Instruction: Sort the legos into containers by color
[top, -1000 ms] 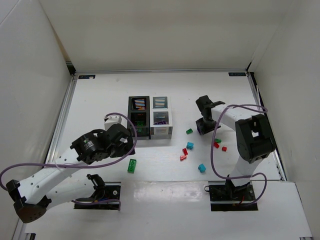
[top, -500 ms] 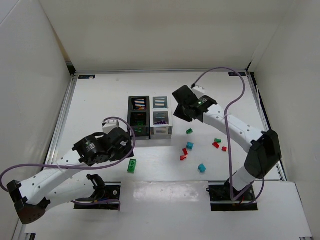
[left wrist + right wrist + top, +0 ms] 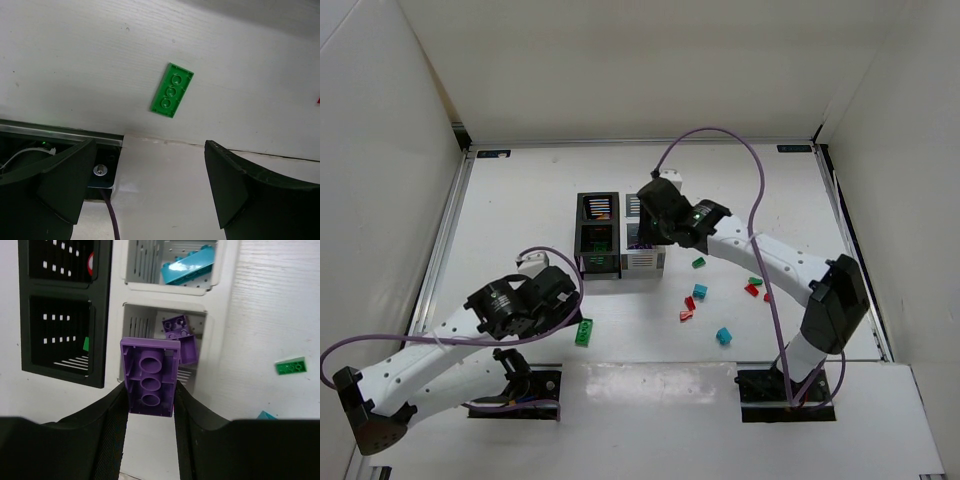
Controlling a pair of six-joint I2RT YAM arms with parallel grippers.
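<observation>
My left gripper moves down and toward the right in the top view onto the flat green lego's long sides next, as it lies clear of other pieces.
The containers point(image 3: 620, 268) are a 2x2 block, two black bins on the left and two white on the right. My right gripper point(image 3: 150, 390) is shut on a purple lego point(image 3: 150, 382), held underside-up above the near rim of the near white bin point(image 3: 131, 340). That bin holds another purple lego point(image 3: 179, 335). The far white bin holds a teal lego point(image 3: 187, 265). From above, the right gripper point(image 3: 655, 228) hovers over the white bins. My left gripper point(image 3: 150, 145) is open and holds nothing. It hangs near a flat green lego point(image 3: 172, 90) on the table.
Loose legos lie right of the bins: green point(image 3: 699, 263), teal point(image 3: 700, 290), red point(image 3: 688, 308), teal point(image 3: 723, 335), and a green and red group point(image 3: 756, 288). The near black bin point(image 3: 60, 335) shows a green piece. Purple cables loop from both arms.
My right arm has swung left from the loose legos to above the white bins, carrying the purple lego. My left arm has drawn back a little toward the near edge.
</observation>
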